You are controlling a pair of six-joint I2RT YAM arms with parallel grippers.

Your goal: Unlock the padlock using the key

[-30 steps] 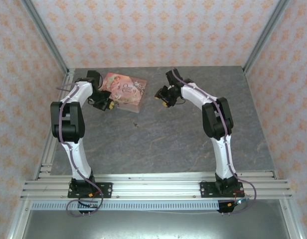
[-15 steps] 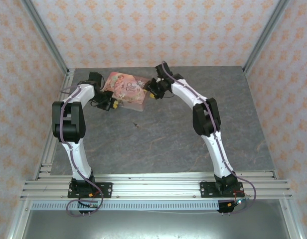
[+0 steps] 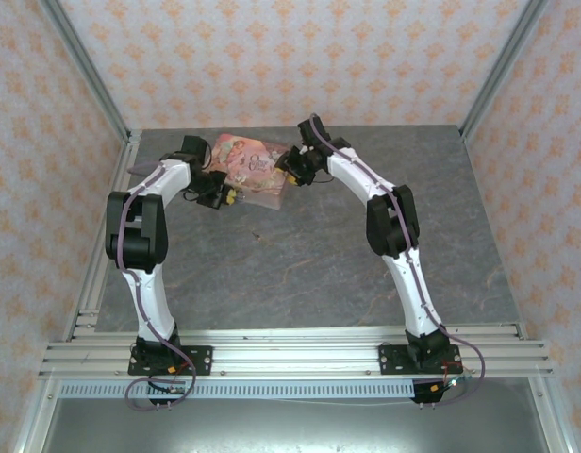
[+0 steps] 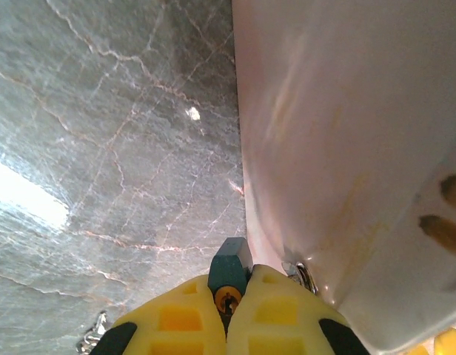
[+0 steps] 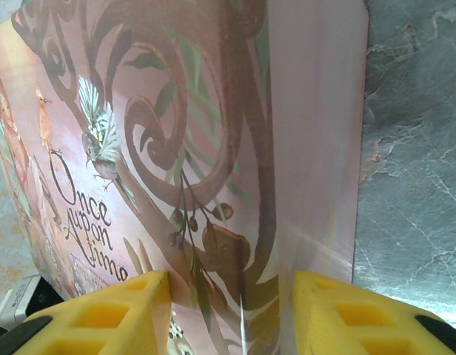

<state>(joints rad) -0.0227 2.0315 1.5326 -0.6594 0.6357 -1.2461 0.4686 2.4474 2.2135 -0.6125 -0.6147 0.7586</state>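
My left gripper should move back to the open tabletop by the box's near corner (image 3: 282, 231) and let go of the padlock clear of the box.
My left gripper (image 4: 239, 277) is shut on the teal padlock (image 4: 229, 260), whose orange keyhole end faces the camera between the yellow fingers (image 4: 176, 318). It sits by the front left side of the pink illustrated box (image 3: 253, 168). A bit of shiny metal (image 4: 306, 275) shows where the lock meets the box (image 4: 339, 148). A tiny pale sliver (image 4: 192, 113), possibly the key, lies on the table ahead. My right gripper (image 3: 289, 173) is at the box's right end. Its fingers (image 5: 124, 314) stand apart, straddling a folded edge of the box (image 5: 213, 148).
The grey marble-patterned table (image 3: 300, 255) stretches open in front of the box. Patterned walls and metal posts (image 3: 88, 75) close in the back and sides. Aluminium rails (image 3: 290, 354) run along the near edge by the arm bases.
The right arm swung left from open table onto the box's right end, its jaws narrowing. The left gripper slid right along the box with the padlock, and the box shifted slightly.
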